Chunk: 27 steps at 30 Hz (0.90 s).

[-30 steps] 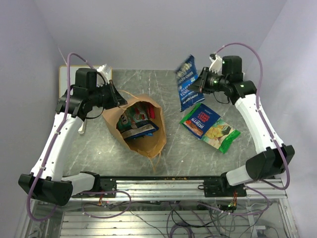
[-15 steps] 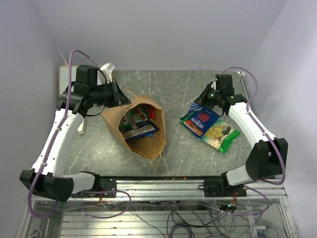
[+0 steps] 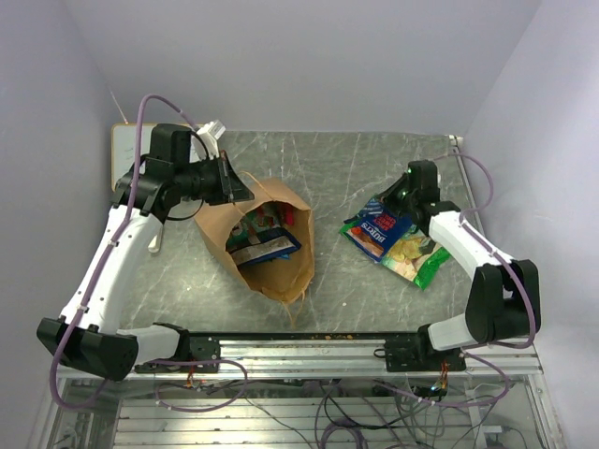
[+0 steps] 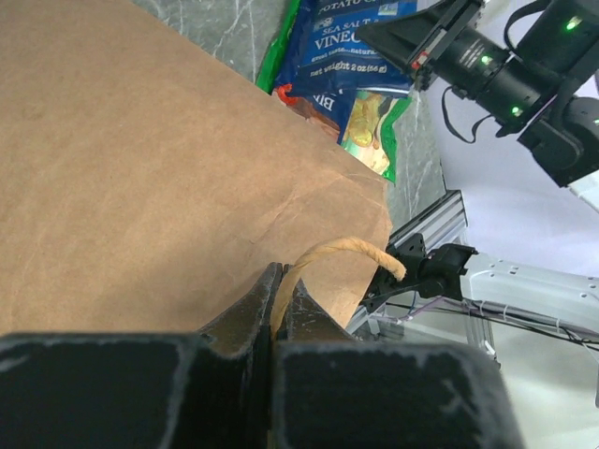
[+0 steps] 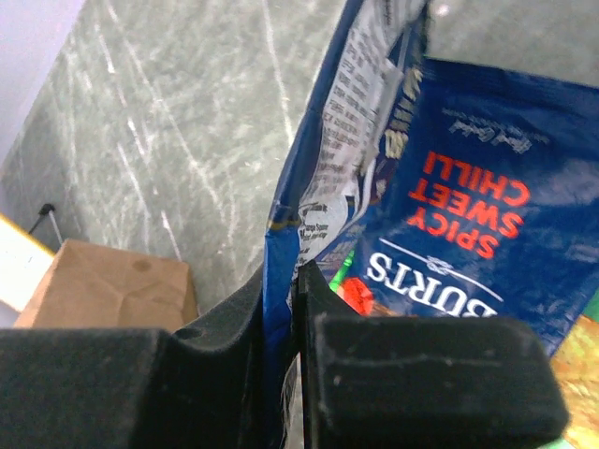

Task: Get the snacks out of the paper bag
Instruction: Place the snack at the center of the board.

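The blue chilli packet [image 3: 382, 227] is still below the raised, held edge of the sea salt packet. My right gripper should next lower and draw back over the blue chilli packet.
The brown paper bag [image 3: 271, 267] lies on its side, mouth facing the near table edge, with several snacks [image 3: 260, 236] showing inside. My left gripper [image 3: 236, 184] is shut on the bag's twisted paper handle [image 4: 342, 249] at the rim. In the right wrist view, my right gripper [image 5: 281, 281] is shut on the edge of a blue sea salt and vinegar packet [image 5: 323, 178]. It holds that packet low over a blue chilli packet [image 3: 382, 227] lying on the table. A green and yellow packet [image 3: 419, 257] lies partly under the chilli packet.
A small whiteboard [image 3: 122, 150] sits at the back left corner. A white stick [image 3: 155, 241] lies under the left arm. The metal rail [image 3: 309, 341] runs along the near table edge. Purple walls close in on three sides.
My right gripper has come down from high at the back right, carrying the blue packet onto the packets on the table. My left gripper edged right with the handle.
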Available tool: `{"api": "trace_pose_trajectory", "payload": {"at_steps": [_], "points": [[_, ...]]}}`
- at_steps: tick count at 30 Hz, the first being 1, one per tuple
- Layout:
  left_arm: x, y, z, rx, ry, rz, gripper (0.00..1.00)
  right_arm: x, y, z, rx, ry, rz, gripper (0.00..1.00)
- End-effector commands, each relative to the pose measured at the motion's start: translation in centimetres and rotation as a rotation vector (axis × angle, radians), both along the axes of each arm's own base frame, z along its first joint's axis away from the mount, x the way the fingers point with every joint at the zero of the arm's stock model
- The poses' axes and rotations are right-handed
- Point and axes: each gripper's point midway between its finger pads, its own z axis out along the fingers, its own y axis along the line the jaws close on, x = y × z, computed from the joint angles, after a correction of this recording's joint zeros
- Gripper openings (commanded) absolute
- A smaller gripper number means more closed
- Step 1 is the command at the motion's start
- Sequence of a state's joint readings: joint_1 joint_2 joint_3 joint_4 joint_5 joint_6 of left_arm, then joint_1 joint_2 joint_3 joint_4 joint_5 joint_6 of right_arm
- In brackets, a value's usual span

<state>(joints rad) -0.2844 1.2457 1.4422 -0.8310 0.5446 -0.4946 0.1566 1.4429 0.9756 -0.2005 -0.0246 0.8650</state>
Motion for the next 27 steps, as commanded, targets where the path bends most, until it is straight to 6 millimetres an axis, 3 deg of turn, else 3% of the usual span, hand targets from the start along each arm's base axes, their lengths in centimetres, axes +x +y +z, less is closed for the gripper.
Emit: {"api": "trace_pose_trajectory", "payload": {"at_steps": [1,7,23,27], "points": [[0.1,-0.5,0.7,-0.007,-0.040,-0.032,0.07,0.8,-1.3,0.6,0.031,-0.101,-0.109,0.00],[0.0,-0.7,0.4,-0.010,-0.034,-0.037,0.07,-0.6,-1.9,-2.3,0.021,-0.045,-0.134,0.00],[0.4,-0.8,-0.2,-0.012,-0.015,-0.032,0.07,-4.2,-3.2,-7.4,0.019,0.075,-0.212,0.00],[0.5,-0.8,-0.2,-0.009,-0.015,-0.028,0.07,-5.0,-3.6,-8.6,-0.004,0.116,-0.208,0.07]]}}
